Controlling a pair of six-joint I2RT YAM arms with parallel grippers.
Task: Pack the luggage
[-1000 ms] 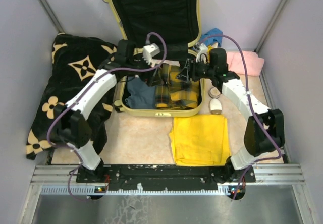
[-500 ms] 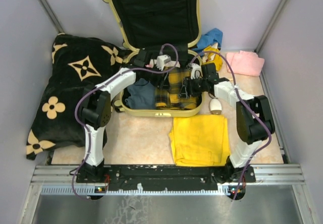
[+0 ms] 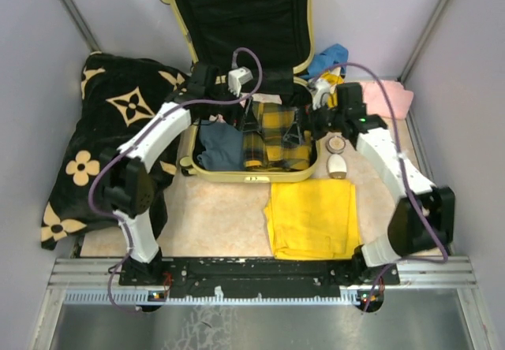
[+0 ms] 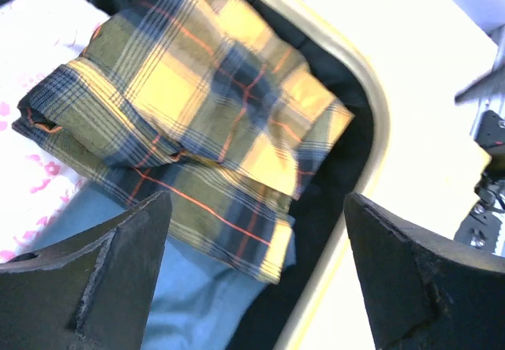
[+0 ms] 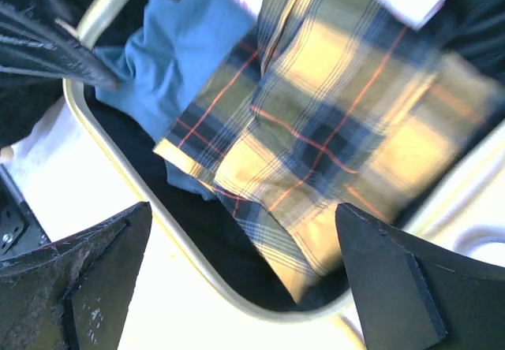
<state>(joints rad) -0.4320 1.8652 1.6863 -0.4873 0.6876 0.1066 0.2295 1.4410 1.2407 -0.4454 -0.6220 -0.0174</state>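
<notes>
The still unpacked yellow cloth's corner by the white object (image 3: 350, 184) lies back from my right gripper and below it, so my right gripper should next move back and go down onto it.
The luggage (image 3: 252, 178) lies open at the back of the table, its black-lined lid upright. Inside lie a yellow-and-navy plaid shirt (image 3: 276, 141) and a blue garment (image 3: 217, 147). My left gripper (image 3: 246, 121) hangs over the shirt's left part, and my right gripper (image 3: 297, 133) over its right edge. In the left wrist view the left gripper (image 4: 256, 208) is open above the plaid shirt (image 4: 213, 113), the blue garment (image 4: 181, 287) and the rim (image 4: 371, 113). The right gripper (image 5: 243, 216) is open over the shirt (image 5: 347, 106) and rim (image 5: 197, 271). Neither holds anything.
A black blanket with tan flowers (image 3: 110, 145) fills the left side. A folded yellow cloth (image 3: 312, 216) lies in front of the suitcase. To its right lie a small white object (image 3: 338, 165), a pink cloth (image 3: 383, 98) and a blue cloth (image 3: 331, 57).
The right gripper has opened wide over the plaid shirt, which stays in the suitcase. The right arm has drawn back toward the right.
</notes>
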